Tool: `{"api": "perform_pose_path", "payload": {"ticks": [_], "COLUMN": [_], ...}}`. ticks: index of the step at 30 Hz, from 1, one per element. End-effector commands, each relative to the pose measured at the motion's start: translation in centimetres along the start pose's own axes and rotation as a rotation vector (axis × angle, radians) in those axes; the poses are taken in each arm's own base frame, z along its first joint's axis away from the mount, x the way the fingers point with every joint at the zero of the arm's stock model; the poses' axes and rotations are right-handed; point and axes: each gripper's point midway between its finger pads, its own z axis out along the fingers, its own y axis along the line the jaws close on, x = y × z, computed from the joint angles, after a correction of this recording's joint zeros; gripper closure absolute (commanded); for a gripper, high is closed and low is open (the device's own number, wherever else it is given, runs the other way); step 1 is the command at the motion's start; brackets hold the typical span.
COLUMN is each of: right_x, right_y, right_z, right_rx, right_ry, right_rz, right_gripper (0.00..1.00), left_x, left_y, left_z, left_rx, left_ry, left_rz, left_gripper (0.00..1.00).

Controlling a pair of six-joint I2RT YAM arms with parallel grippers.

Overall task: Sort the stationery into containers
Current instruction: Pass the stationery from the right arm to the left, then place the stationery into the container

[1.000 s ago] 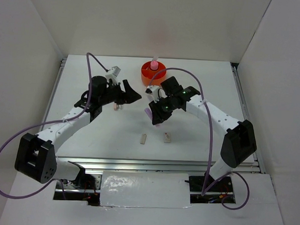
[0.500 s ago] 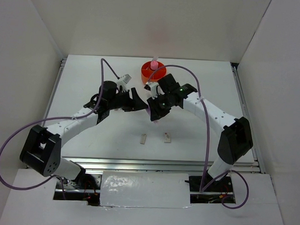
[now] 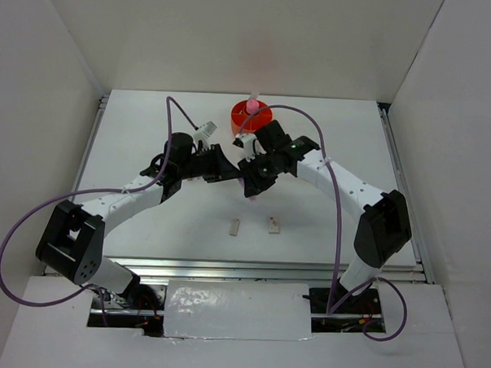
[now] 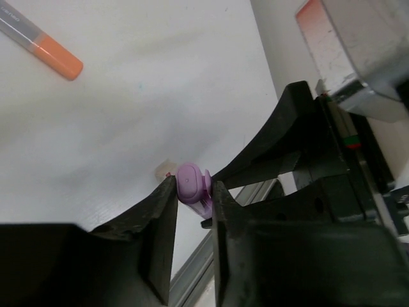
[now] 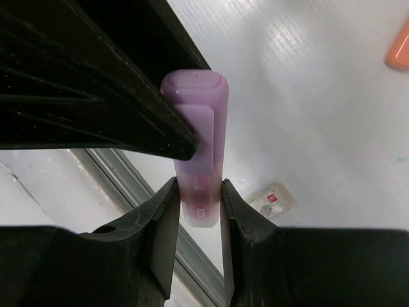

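My left gripper carries the marker outward over the orange tub's open space beside the pink tube (image 3: 252,108) next and releases it there, since the tub stands outward.
A pale purple marker (image 5: 197,128) hangs above the table between both grippers. My right gripper (image 5: 199,192) is shut on its lower barrel. My left gripper (image 4: 193,185) has both fingers pressed on the marker's rounded cap end (image 4: 189,181). In the top view the two grippers meet at mid-table, left (image 3: 232,177) against right (image 3: 250,182). The round orange tub (image 3: 236,118) stands just behind them with a pink tube (image 3: 252,108) upright in it. An orange-pink marker (image 4: 46,45) lies on the table under the left arm.
Two small erasers (image 3: 235,227) (image 3: 273,225) lie on the table in front of the grippers; one with a red label (image 5: 273,198) shows below the right gripper. White walls enclose the table; a metal rail (image 3: 225,269) runs along its near edge.
My left arm swung right to the right gripper, and its jaws narrowed from wide open onto the marker's cap end. The right gripper kept its grip, shifting slightly left.
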Motion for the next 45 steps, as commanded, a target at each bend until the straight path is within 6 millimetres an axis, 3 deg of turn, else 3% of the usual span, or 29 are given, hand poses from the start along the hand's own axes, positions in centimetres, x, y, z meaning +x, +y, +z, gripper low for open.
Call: {"api": "perform_pose_path", "payload": {"ticks": [1, 5, 8, 11, 13, 15, 16, 17, 18, 20, 22, 23, 24, 25, 26, 29, 32, 36, 45], "right_x": [-2.2, -2.2, -1.8, -1.3, -1.4, -0.8, -0.1, 0.0, 0.5, 1.0, 1.6, 1.9, 2.1, 2.5, 2.8, 3.6, 3.8, 3.8, 4.2], "right_y": [0.7, 0.9, 0.4, -1.1, -3.1, -4.2, -5.9, -6.5, -7.1, -8.8, -9.7, -10.5, -10.8, -11.1, -11.6, -12.6, -13.0, -13.4, -13.8], "right_z": [-1.0, -1.2, -1.7, -3.5, -5.6, -7.1, -7.8, -8.3, -8.8, -9.7, -10.0, -10.2, -10.4, -10.2, -10.4, -10.3, -10.2, -10.3, -9.7], "right_rx": [0.003, 0.0, 0.008, 0.007, 0.028, 0.023, 0.044, 0.047, 0.057, 0.08, 0.091, 0.101, 0.108, 0.109, 0.118, 0.128, 0.126, 0.13, 0.127], "right_ry": [-0.061, -0.06, -0.056, -0.092, -0.148, -0.185, -0.198, -0.216, -0.227, -0.252, -0.263, -0.27, -0.276, -0.271, -0.278, -0.269, -0.264, -0.263, -0.244], "right_rz": [-0.026, -0.029, -0.014, 0.038, 0.092, 0.135, 0.184, 0.198, 0.218, 0.268, 0.297, 0.317, 0.325, 0.339, 0.352, 0.383, 0.399, 0.409, 0.424], "right_gripper": [0.98, 0.86, 0.51, 0.38, 0.35, 0.31, 0.31, 0.3, 0.3, 0.3, 0.3, 0.3, 0.3, 0.3, 0.3, 0.3, 0.3, 0.3, 0.3], "left_x": [0.0, -0.2, -0.9, -3.2, -5.2, -8.6, -10.5, -11.5, -14.2, -16.7, -20.1, -20.7, -22.4, -23.2, -23.4, -26.7, -27.8, -27.3, -26.5], "left_y": [-0.7, -0.9, -1.1, -1.1, -0.8, 0.2, 1.2, 1.9, 1.3, 2.5, 1.7, 2.8, 1.9, 1.9, 3.2, 2.6, 3.0, 4.7, 6.1], "left_z": [0.1, 0.0, -0.1, -0.6, -0.8, -1.3, -1.8, -1.5, -1.9, -1.7, -2.0, -1.3, -1.3, -1.1, 0.0, 0.7, 2.0, 4.2, 7.6], "left_rx": [0.04, 0.047, 0.04, 0.015, -0.01, -0.056, -0.098, -0.116, -0.114, -0.166, -0.151, -0.176, -0.167, -0.176, -0.205, -0.23, -0.249, -0.267, -0.272], "left_ry": [-0.008, -0.016, -0.03, -0.086, -0.128, -0.189, -0.235, -0.247, -0.306, -0.372, -0.456, -0.469, -0.508, -0.524, -0.515, -0.584, -0.598, -0.574, -0.539], "left_rz": [0.015, 0.021, 0.044, 0.106, 0.146, 0.171, 0.18, 0.186, 0.225, 0.226, 0.23, 0.215, 0.234, 0.244, 0.238, 0.299, 0.336, 0.36, 0.403], "left_gripper": [0.71, 0.86, 1.0, 1.0, 1.0, 1.0, 1.0, 1.0, 1.0, 1.0, 1.0, 1.0, 1.0, 1.0, 1.0, 1.0, 1.0, 1.0, 1.0]}}
